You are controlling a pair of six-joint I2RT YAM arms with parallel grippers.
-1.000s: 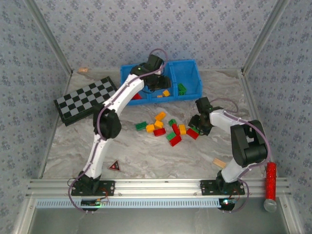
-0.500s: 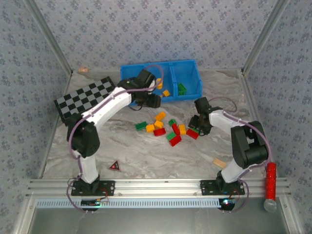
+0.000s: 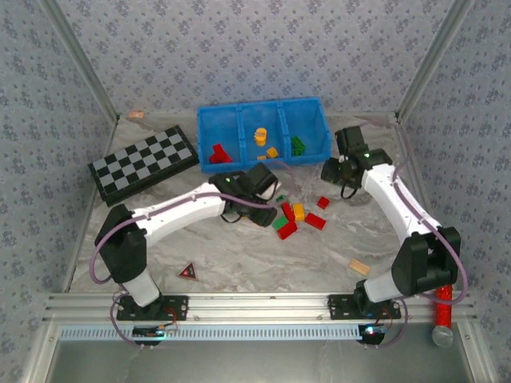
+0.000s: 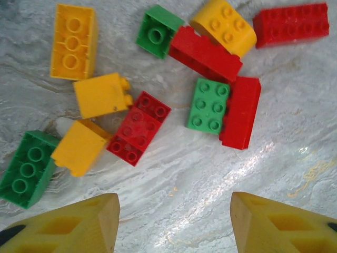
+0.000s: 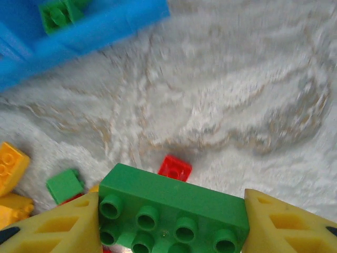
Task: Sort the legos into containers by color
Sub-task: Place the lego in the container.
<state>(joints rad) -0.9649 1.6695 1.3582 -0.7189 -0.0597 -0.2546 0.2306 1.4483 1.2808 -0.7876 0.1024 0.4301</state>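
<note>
My right gripper moves outward over the blue tray's nearest section (image 5: 95,9) next, since green legos already lie there, then down, and releases the long green brick (image 5: 174,208).
The blue tray (image 3: 239,109) at the back holds red legos (image 3: 218,153) in its left compartment, yellow ones (image 3: 260,136) in the middle and green ones (image 3: 297,144) on the right. Loose legos (image 3: 289,219) in red, green and yellow lie mixed on the table. My left gripper (image 3: 262,203) hovers over this pile, open, with bare table between its fingers (image 4: 84,224); a red brick (image 4: 139,127) lies just beyond them. My right gripper (image 3: 337,169) is off the tray's right front corner, shut on a long green brick (image 5: 174,208). The tray's corner (image 5: 105,26) shows ahead of it.
A checkered board (image 3: 144,163) lies at the left. A dark red triangle (image 3: 188,272) and a tan wooden block (image 3: 359,266) sit near the front. A red-handled tool (image 3: 441,303) rests on the right rail. Patterned walls close in three sides.
My left arm has swung back from the tray to above the loose pile. My right gripper has closed on a green brick, lifted it and moved toward the tray's right end.
</note>
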